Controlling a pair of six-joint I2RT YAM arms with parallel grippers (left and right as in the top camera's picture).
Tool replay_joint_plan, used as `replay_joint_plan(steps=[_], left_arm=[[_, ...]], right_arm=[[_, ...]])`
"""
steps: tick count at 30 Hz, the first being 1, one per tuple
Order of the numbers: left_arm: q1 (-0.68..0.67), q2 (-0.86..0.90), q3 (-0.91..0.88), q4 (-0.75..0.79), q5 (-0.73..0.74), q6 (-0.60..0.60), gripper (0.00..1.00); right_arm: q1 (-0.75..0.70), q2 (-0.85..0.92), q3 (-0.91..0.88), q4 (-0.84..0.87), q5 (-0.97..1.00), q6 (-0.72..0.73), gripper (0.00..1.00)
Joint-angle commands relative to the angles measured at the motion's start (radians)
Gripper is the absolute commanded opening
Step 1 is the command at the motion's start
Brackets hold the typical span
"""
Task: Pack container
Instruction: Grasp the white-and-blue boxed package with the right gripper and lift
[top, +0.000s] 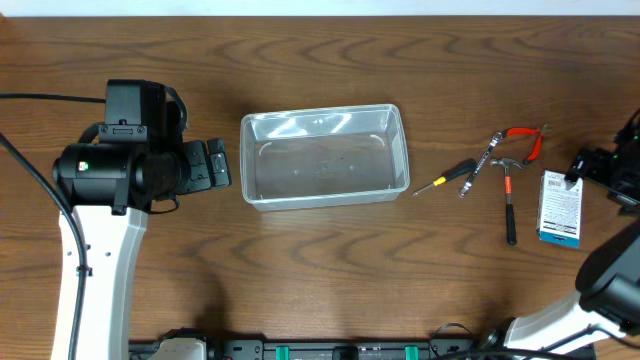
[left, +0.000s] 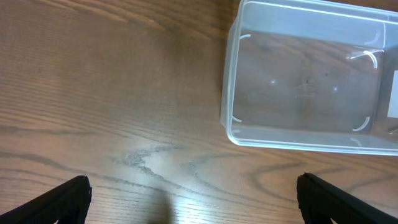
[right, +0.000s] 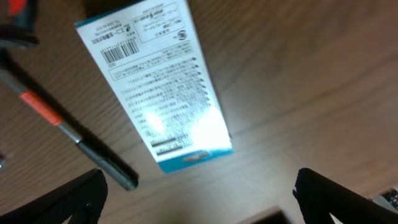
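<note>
My right gripper should go down and to the left in the overhead view astride the box's barcode half (top: 560, 194) (right: 140, 65), because its narrow width fits between the open fingers.
The clear plastic container (top: 404, 150) stands empty at the table's middle; its near corner shows in the left wrist view (left: 227, 93). To its right lie a screwdriver (top: 447, 178), a metal wrench (top: 482, 165), red-handled pliers (top: 525, 140), a hammer (top: 509, 200) and a white and blue box (top: 560, 208). My left gripper (top: 218, 165) is open and empty just left of the container (left: 194, 199). My right gripper (top: 585, 168) is open and empty over the box's right side (right: 199, 193). The box (right: 155, 81) and the hammer's handle (right: 81, 143) lie below it.
The wooden table (top: 330, 260) carries everything. The left arm's base (top: 100, 170) sits at the left, the right arm (top: 610, 280) at the lower right. A black rail (top: 330, 350) runs along the front edge.
</note>
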Motion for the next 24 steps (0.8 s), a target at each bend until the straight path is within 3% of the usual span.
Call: replay_joint_plan(steps=[1,24], left_arm=[[0.004,0.004,-0.005,0.005,-0.011,-0.016,0.98],[0.004,0.004,-0.005,0.014,-0.011,-0.016,0.98]], right_arm=[[0.010,0.042,-0.033,0.028,-0.012,-0.035,0.99],[0.020,0.048,-0.374,0.473,-0.095,-0.092,0.99]])
